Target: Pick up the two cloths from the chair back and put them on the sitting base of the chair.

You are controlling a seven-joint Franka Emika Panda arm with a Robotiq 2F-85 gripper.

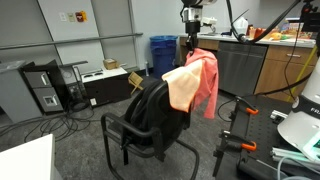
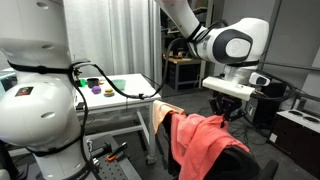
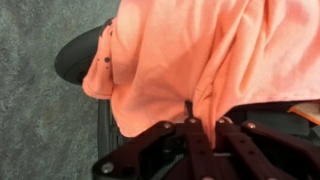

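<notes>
The coral-pink cloth (image 1: 207,78) hangs long and the far side of the chair back is outward of my gripper, so I next need to raise my gripper up and outward and let go of the cloth.
A black chair (image 1: 150,112) stands mid-floor with two cloths over its back: a peach cloth (image 1: 181,88) and a coral-pink cloth (image 1: 207,78). My gripper (image 1: 192,44) is at the top of the chair back, shut on a fold of the coral-pink cloth, which hangs down from it. In an exterior view the gripper (image 2: 232,104) is just above the coral-pink cloth (image 2: 203,146), with the peach cloth (image 2: 165,112) beside it. In the wrist view the fingers (image 3: 197,112) pinch the orange-pink fabric (image 3: 190,50). The dark chair seat (image 3: 76,55) shows below.
A blue bin (image 1: 162,52) and cabinets (image 1: 250,65) stand behind the chair. Dark boxy units (image 1: 45,88) and cables lie on the grey floor. Orange-handled clamps (image 1: 245,112) sit near a stand. A table (image 2: 115,88) with small coloured objects is beside the white robot base (image 2: 35,100).
</notes>
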